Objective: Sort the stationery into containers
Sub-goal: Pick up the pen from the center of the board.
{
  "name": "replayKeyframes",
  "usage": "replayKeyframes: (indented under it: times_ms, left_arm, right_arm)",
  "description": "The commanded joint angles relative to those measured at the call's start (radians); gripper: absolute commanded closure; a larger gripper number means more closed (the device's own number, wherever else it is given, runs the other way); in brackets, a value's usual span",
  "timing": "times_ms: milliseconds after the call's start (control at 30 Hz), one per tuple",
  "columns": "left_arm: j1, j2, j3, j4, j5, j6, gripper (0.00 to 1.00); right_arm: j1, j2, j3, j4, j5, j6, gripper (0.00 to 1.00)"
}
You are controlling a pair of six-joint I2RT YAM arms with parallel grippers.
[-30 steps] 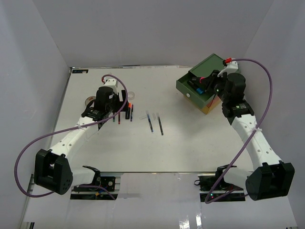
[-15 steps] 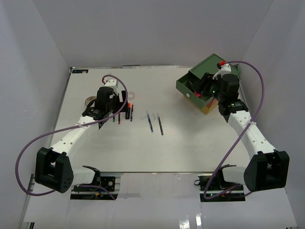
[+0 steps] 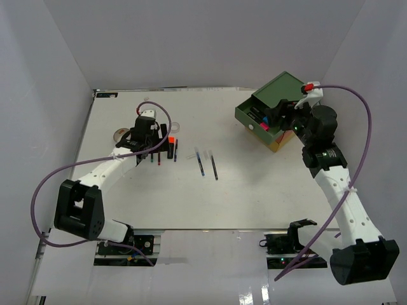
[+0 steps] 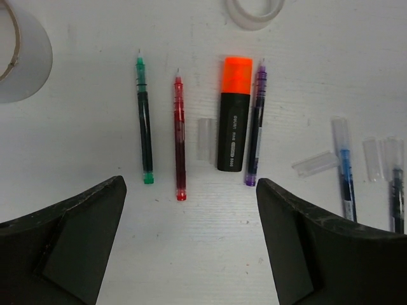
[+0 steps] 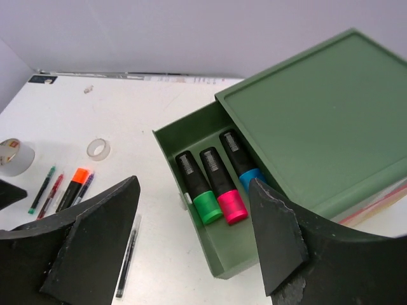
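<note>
My left gripper should next go down and toward the right in the top view, onto the black body of the orange-capped marker (image 4: 233, 114).
The chest (image 3: 283, 86) stands at the back right with its green top drawer (image 5: 175, 149) pulled out. In that drawer lie three black markers, capped green (image 5: 200, 187), pink (image 5: 222, 184) and blue (image 5: 241, 162). Just above and in front of it my right gripper (image 5: 194, 216) (image 3: 275, 116) hangs open, holding nothing. Over the left of the table my left gripper (image 4: 191, 216) (image 3: 154, 151) is open, low over the near ends of a green pen (image 4: 145, 121), a red pen (image 4: 180, 136), an orange-capped marker (image 4: 233, 114) and a purple pen (image 4: 255, 124).
A blue pen (image 4: 344, 171) and a dark pen (image 4: 395, 190) lie to the right with loose clear caps (image 4: 313, 163). A beige tape roll (image 4: 22, 51) sits far left and a clear tape roll (image 4: 254, 9) beyond the marker. The chest's lower drawers (image 5: 381, 197) are shut.
My right gripper has opened and drawn back up from the green drawer, leaving the pink-capped marker lying inside. The left arm has shifted slightly over the pens, its jaws still wide.
</note>
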Motion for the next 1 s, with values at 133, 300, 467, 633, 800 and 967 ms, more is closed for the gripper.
replayKeyframes:
  times_ms: [133,300,467,633,800,967]
  left_arm:
    - [0.026,0.125,0.102,-0.036,0.036,-0.069,0.19]
    - [0.025,0.219,0.155,-0.051,0.105,-0.108,0.35]
    - [0.02,0.268,0.19,-0.065,0.102,-0.125,0.43]
    - [-0.012,0.338,0.245,-0.087,0.078,-0.14,0.43]
    - [-0.044,0.389,0.284,-0.108,0.043,-0.143,0.44]
    - [-0.044,0.426,0.313,-0.127,0.03,-0.151,0.48]
  right_arm:
    - [-0.005,-0.129,-0.081,0.025,-0.011,-0.037,0.25]
    - [-0.005,-0.14,-0.116,0.062,-0.043,-0.034,0.25]
    - [-0.005,-0.147,-0.141,0.068,-0.046,-0.034,0.24]
    - [-0.005,-0.153,-0.148,0.07,-0.053,-0.038,0.24]
    - [-0.005,-0.17,-0.161,0.071,-0.037,-0.047,0.24]
    - [-0.005,-0.176,-0.165,0.07,-0.033,-0.051,0.24]
